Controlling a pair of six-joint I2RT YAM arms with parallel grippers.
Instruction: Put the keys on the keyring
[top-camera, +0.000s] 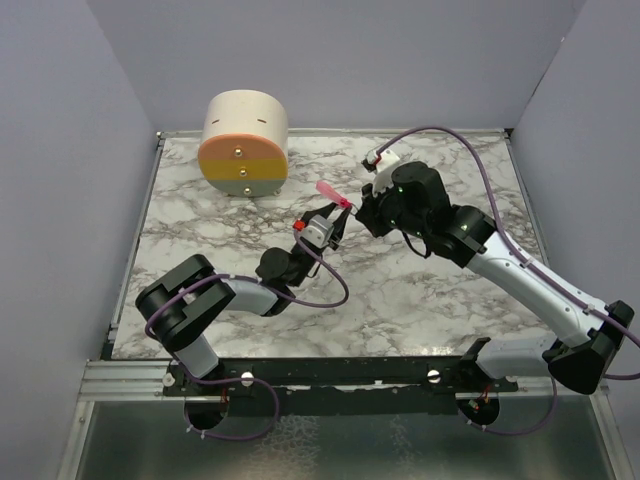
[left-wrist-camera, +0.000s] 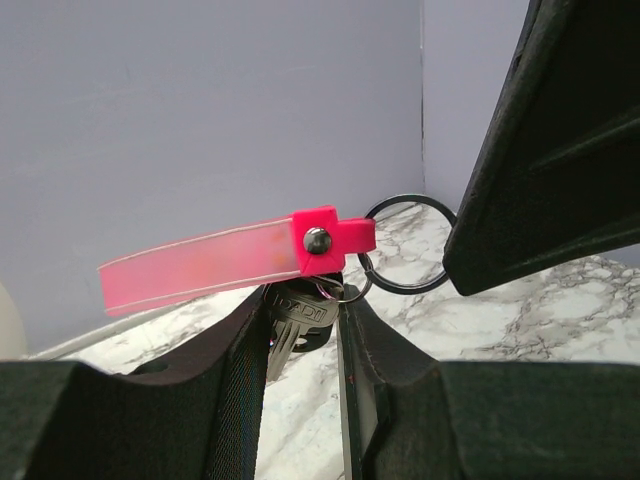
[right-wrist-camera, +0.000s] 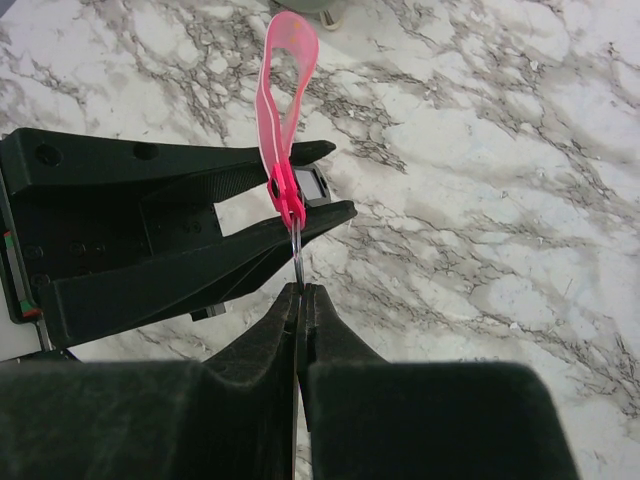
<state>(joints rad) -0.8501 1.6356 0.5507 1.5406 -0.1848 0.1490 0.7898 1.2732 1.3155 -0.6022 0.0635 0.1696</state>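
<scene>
My left gripper needs to tilt downward and go down to the clear marble below to release the key, since the key's small ring is already linked to the keyring (left-wrist-camera: 405, 245).
A key with a black head (left-wrist-camera: 298, 315) sits between the fingers of my left gripper (left-wrist-camera: 305, 300), which is shut on it and held above the marble table. A thin small ring (left-wrist-camera: 352, 291) at the key's head links to a dark metal keyring (left-wrist-camera: 405, 245). A bright pink strap (left-wrist-camera: 200, 265) is riveted to that ring. My right gripper (right-wrist-camera: 300, 290) is shut on the keyring (right-wrist-camera: 297, 255), seen edge-on, with the pink strap (right-wrist-camera: 285, 90) looping beyond. In the top view the two grippers, left (top-camera: 328, 222) and right (top-camera: 358, 212), meet at mid-table under the pink strap (top-camera: 332, 192).
A beige and orange round container (top-camera: 243, 143) stands at the back left of the marble table (top-camera: 450, 300). Grey walls close in the left, back and right sides. A red plug (top-camera: 299, 227) sits on the left arm's cable.
</scene>
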